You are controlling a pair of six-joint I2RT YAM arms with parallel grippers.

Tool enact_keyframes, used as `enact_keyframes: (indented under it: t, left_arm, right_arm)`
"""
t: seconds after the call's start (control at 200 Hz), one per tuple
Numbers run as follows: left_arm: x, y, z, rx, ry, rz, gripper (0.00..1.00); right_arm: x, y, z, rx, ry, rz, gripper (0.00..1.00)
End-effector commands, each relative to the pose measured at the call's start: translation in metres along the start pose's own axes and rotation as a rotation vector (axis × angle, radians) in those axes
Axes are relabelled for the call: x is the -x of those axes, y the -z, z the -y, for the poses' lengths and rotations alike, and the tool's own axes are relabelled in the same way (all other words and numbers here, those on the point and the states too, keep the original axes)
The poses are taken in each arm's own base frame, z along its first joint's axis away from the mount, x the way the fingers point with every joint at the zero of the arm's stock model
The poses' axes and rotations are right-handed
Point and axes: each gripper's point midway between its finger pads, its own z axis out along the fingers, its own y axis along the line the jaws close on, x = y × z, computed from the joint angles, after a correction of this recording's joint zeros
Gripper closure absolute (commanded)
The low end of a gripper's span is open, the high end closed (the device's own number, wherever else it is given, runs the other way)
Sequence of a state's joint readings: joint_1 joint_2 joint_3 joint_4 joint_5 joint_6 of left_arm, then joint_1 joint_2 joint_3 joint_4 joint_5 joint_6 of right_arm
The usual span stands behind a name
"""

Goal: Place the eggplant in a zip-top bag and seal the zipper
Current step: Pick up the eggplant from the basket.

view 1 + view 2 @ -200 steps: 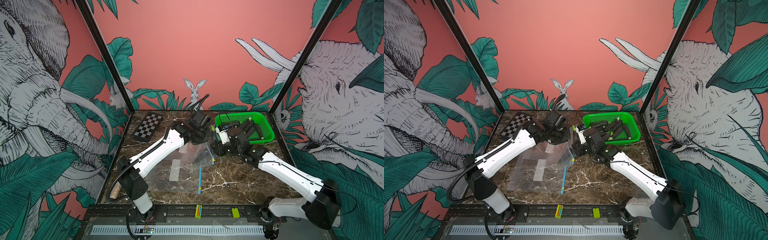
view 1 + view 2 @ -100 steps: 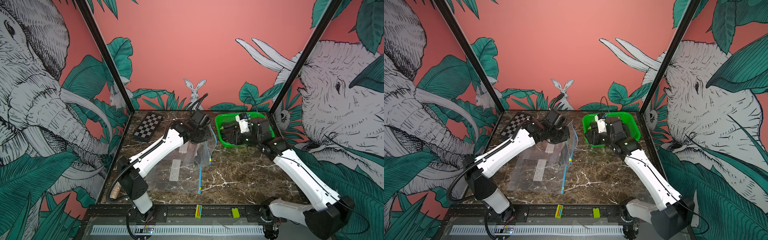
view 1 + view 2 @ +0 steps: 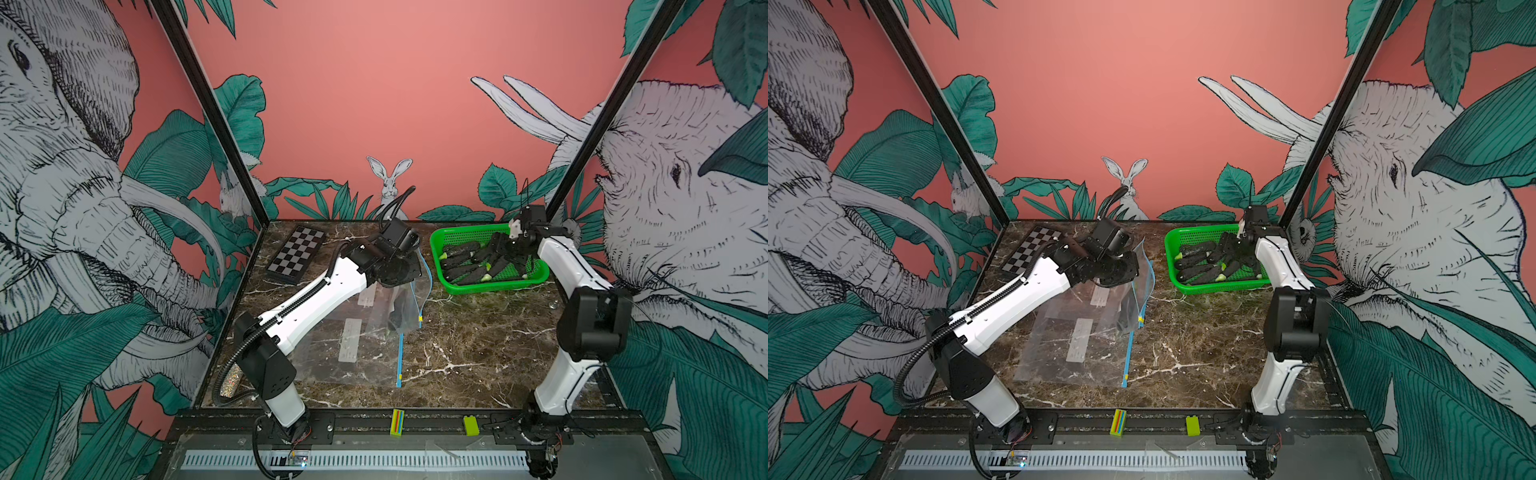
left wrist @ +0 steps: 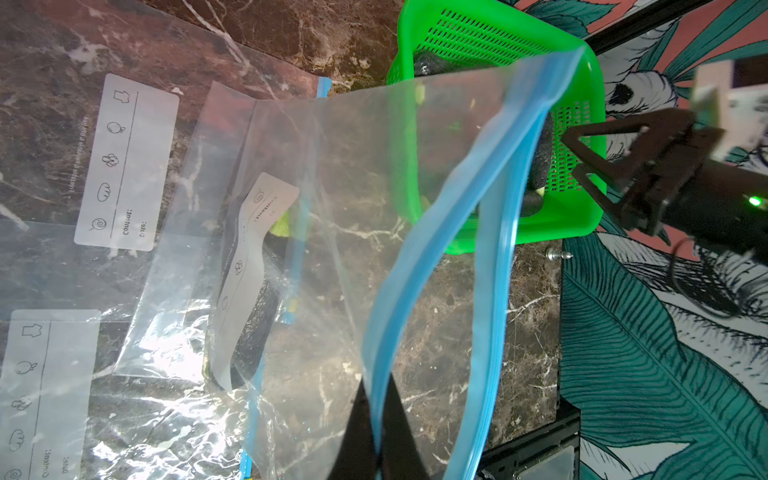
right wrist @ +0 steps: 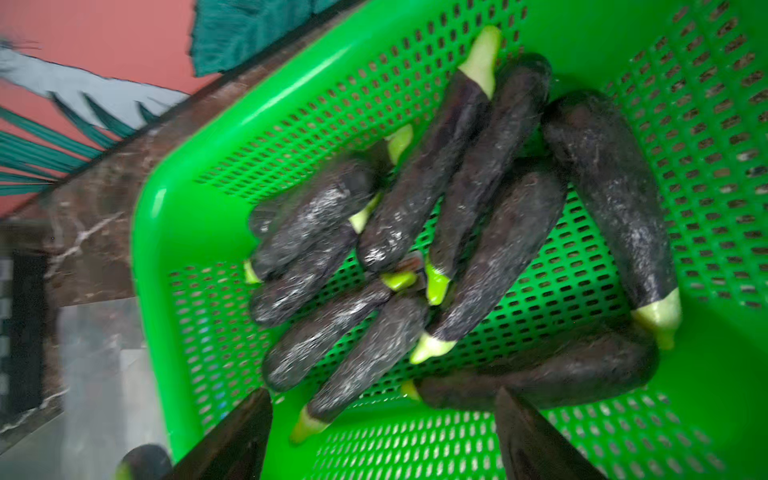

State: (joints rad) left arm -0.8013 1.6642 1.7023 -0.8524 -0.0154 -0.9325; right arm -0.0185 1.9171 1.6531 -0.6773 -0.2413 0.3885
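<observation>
My right gripper lowers and turns its fingers next to close around the eggplant's thick body (image 5: 512,238), since it lies below, aslant to them, beside the wide mesh gap.
My left gripper (image 4: 376,388) is shut on the blue zipper rim (image 4: 511,208) of a clear zip-top bag (image 3: 409,299), holding its mouth up and open. A dark eggplant (image 4: 266,299) lies inside this bag, low against the table, and shows in both top views (image 3: 1125,316). My right gripper (image 5: 383,392) hangs open over the green basket (image 5: 166,249) at the back right, nothing between its fingers. Several more purple eggplants (image 5: 415,199) with pale green stems lie heaped in that basket (image 3: 490,286).
Two more clear bags (image 3: 349,349) with white labels lie flat on the marble table under the left arm. A checkerboard (image 3: 296,254) sits at the back left. A small green block (image 3: 471,426) and a striped piece (image 3: 397,422) rest on the front rail.
The right arm has swung from the bag's mouth back to above the basket, its jaws spreading wider. The left gripper has kept its hold on the raised bag rim.
</observation>
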Motion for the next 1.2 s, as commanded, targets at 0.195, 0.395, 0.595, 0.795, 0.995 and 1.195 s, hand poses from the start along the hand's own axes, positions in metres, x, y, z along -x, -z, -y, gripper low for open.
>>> enact_keyframes:
  t: [0.195, 0.395, 0.595, 0.795, 0.995, 1.195]
  left_arm:
    - [0.007, 0.019, -0.001, -0.025, 0.020, 0.046, 1.00]
    - [0.006, 0.017, -0.002, -0.017, 0.017, 0.041, 1.00]
    - [0.005, 0.014, -0.002, -0.015, 0.016, 0.033, 1.00]
    - [0.005, 0.013, -0.003, -0.014, 0.018, 0.031, 1.00]
    - [0.005, 0.012, -0.004, -0.013, 0.020, 0.028, 1.00]
    - [0.004, 0.011, -0.003, -0.017, 0.024, 0.025, 1.00]
  right_arm:
    - [0.005, -0.055, 0.043, -0.204, 0.010, -0.088, 0.20]
    - [0.005, -0.074, 0.061, -0.280, 0.018, -0.117, 0.23]
    - [-0.001, -0.095, 0.073, -0.297, 0.026, -0.155, 0.29]
    - [-0.008, -0.107, 0.080, -0.280, 0.024, -0.178, 0.44]
    - [0.000, -0.093, 0.070, -0.234, 0.040, -0.124, 0.69]
    - [0.023, -0.041, 0.043, -0.153, 0.068, -0.017, 0.75]
